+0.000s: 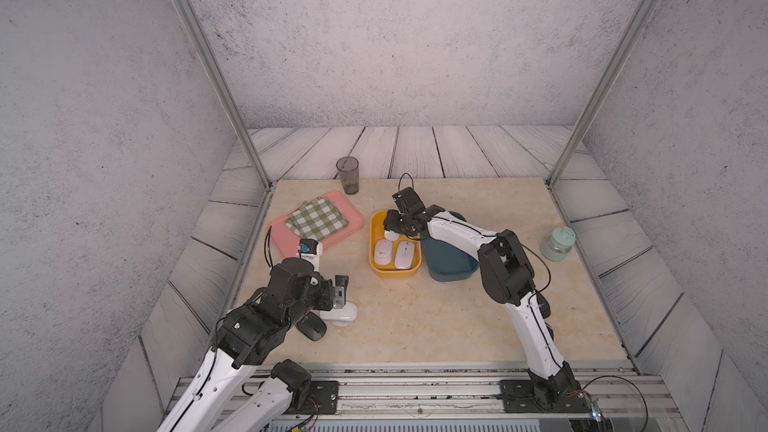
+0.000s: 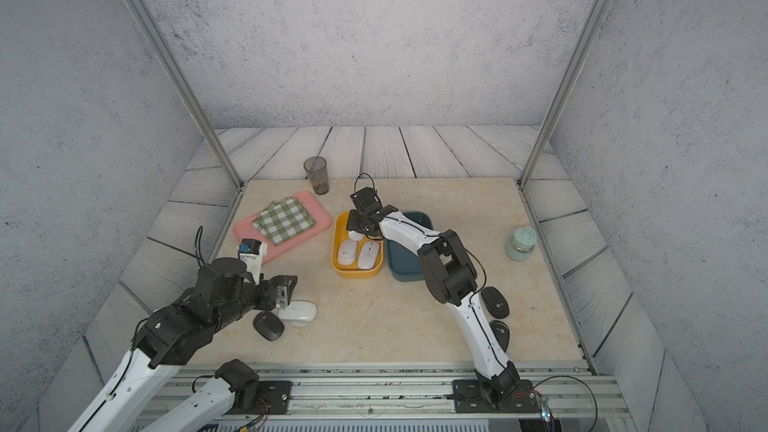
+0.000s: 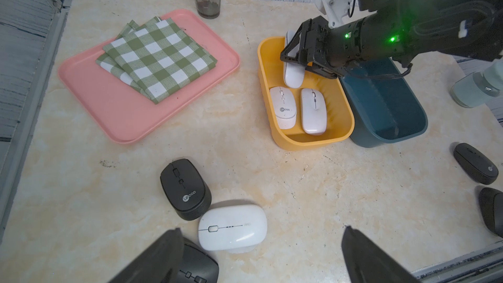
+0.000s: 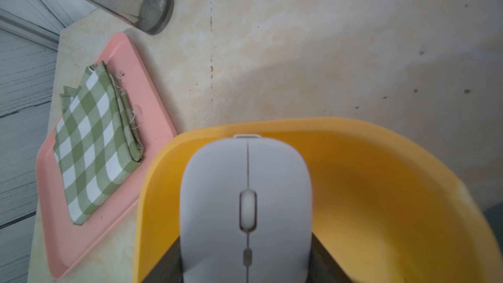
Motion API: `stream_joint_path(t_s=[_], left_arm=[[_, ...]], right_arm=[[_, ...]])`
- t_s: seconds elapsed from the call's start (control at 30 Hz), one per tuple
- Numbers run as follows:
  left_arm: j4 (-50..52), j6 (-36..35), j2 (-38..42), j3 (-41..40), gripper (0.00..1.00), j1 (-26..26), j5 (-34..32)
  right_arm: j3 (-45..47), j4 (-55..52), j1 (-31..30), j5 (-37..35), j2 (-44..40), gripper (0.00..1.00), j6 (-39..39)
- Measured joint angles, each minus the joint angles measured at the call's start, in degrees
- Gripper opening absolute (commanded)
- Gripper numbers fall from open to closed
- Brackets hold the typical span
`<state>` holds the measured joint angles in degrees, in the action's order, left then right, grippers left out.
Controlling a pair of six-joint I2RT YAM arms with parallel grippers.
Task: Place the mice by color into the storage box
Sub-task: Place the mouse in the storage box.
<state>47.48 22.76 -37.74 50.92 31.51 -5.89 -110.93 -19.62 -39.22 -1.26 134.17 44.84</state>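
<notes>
The yellow box's far end (image 1: 381, 232) (image 4: 335, 204) lies open below my fingers. My right gripper will go down next toward the pink tray's side and let go of the white mouse in that end.
My right gripper (image 1: 394, 229) is shut on a white mouse (image 4: 246, 208) and holds it tilted in the far end of the yellow storage box (image 1: 376, 268). Two white mice (image 1: 382, 252) (image 1: 404, 254) lie flat in that box. The blue box (image 1: 451, 268) beside it shows no mice; the arm hides part of it. My left gripper (image 3: 261, 257) hangs open over a white mouse (image 3: 232, 227) near the table's front left, with nothing between its fingers. Two black mice (image 3: 185, 187) (image 3: 198, 268) lie beside that mouse. Two more black mice (image 2: 494, 302) (image 2: 500, 332) lie at the front right.
A pink tray (image 1: 332, 205) with a folded green check cloth (image 1: 318, 218) sits at the back left. A grey tumbler (image 1: 347, 175) stands behind it. A mint jar (image 1: 557, 245) stands at the right edge. Metal frame posts rise at the table's back corners.
</notes>
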Motion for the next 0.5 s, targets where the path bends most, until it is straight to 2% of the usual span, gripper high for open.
stream_joint_path(t_s=[0.23, 0.5], left_arm=[[-0.4, 0.5, 0.3, -1.1, 0.98, 0.0, 0.4], [-0.6, 0.6, 0.7, -2.3, 0.98, -0.1, 0.9]], right_arm=[[0.0, 2.0, -1.8, -4.9, 0.4, 0.53, 0.0], [-1.9, 2.6, -3.2, -7.1, 4.1, 0.53, 0.0]])
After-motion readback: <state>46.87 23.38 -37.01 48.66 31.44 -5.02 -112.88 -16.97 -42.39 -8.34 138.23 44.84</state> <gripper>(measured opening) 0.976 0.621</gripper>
